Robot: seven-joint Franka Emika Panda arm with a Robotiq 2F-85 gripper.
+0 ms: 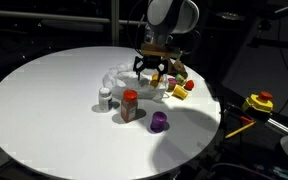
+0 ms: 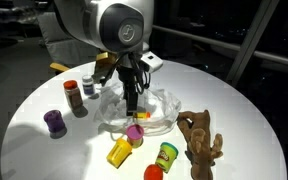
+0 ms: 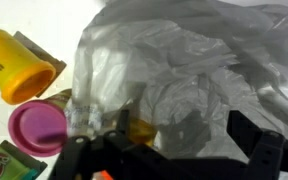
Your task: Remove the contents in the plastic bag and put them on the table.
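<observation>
The yellowish thing inside the bag [image 2: 143, 115] [image 3: 141, 131] sits nearer one finger, so next I should move my gripper to the left in the wrist view and down around it.
A crumpled clear plastic bag [image 1: 117, 77] lies near the middle of the round white table; it shows in both exterior views [image 2: 159, 103] and fills the wrist view [image 3: 184, 70]. My gripper [image 2: 132, 106] points straight down over the bag, also seen in an exterior view [image 1: 154, 70]. Its fingers are open in the wrist view [image 3: 169, 152], with bag film between them. Something yellowish [image 3: 142, 130] shows through the film. A pink-lidded tub [image 3: 39, 125] and a yellow tub [image 3: 19, 65] lie beside the bag.
On the table [image 2: 244, 110] stand a purple tub [image 2: 54, 122], a red-capped jar [image 2: 74, 97] and a white bottle [image 2: 89, 88]. A green-labelled can [image 2: 166, 155], a red piece [image 2: 152, 172] and a brown plush toy [image 2: 200, 140] lie near the edge. A yellow tool [image 1: 259, 102] sits off the table.
</observation>
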